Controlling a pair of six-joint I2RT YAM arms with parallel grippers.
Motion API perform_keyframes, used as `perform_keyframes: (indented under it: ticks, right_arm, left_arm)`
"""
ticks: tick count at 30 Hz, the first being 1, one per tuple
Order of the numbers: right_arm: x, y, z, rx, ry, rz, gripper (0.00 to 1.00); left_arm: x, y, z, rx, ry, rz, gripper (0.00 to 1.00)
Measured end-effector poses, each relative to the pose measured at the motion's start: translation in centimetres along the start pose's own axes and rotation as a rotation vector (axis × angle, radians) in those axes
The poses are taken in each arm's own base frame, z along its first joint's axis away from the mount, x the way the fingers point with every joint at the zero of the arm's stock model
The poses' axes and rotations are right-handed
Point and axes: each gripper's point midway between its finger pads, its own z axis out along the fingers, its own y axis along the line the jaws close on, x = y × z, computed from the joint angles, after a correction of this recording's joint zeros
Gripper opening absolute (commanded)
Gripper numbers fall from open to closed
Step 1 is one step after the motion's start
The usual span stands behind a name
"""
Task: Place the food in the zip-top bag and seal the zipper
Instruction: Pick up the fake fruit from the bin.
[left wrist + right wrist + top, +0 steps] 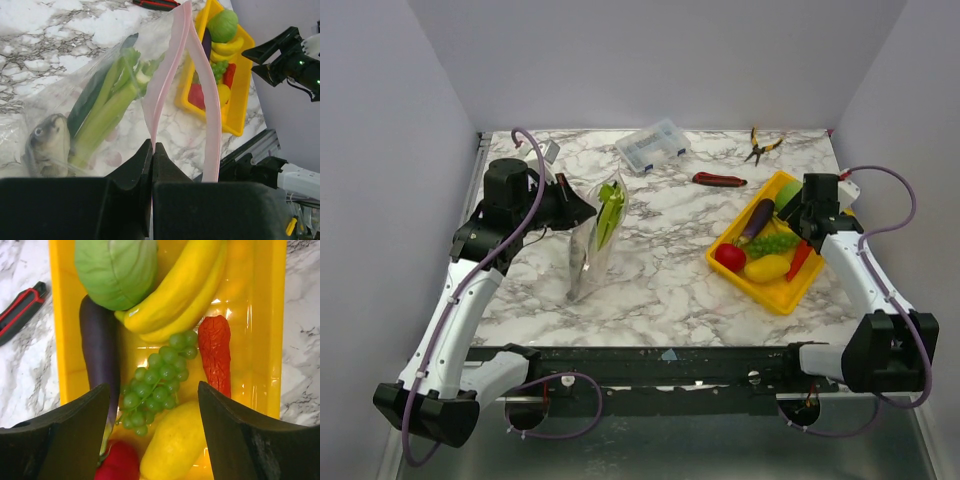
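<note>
My right gripper is open, and the banana lies at an angle to its fingers. It will next go down toward the yellow tray and turn onto the middle of the banana (175, 287) beside the cabbage.
My left gripper (152, 146) is shut on the pink zipper strip (162, 85) of the clear zip-top bag (592, 235), holding its mouth open and upright. A celery stalk (107, 107) and a grey fish (47, 145) lie inside the bag. My right gripper (152, 390) is open above the yellow tray (775, 290), over green grapes (157, 377). The tray also holds an eggplant (100, 347), a green cabbage ball (117, 270), a banana (175, 287), a red pepper (216, 355), a yellow lemon (175, 445) and a red tomato (116, 462).
A red-handled knife (718, 180) lies left of the tray. A clear compartment box (653, 145) and yellow pliers (758, 145) sit at the back. Grey walls close in the table on three sides.
</note>
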Motion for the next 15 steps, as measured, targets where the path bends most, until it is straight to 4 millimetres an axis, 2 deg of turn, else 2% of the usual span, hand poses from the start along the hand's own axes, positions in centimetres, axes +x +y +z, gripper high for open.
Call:
perform_keyframes:
  ticks: [3,8,15]
  right_arm:
    - [0.2,-1.1,1.9,0.038,0.007,0.038,0.72]
    - [-0.9,-3.3,5.0,0.102,-0.001,0.129,0.70]
    - [-2.4,-4.6,7.8,0.126,-0.006,0.210,0.68]
  left_arm:
    - [0.6,0.0,0.4,0.017,0.025,-0.001,0.00]
    - [1.5,0.1,1.0,0.043,0.064,-0.010,0.00]
    - [1.8,-0.4,1.0,0.077,0.079,-0.007,0.00]
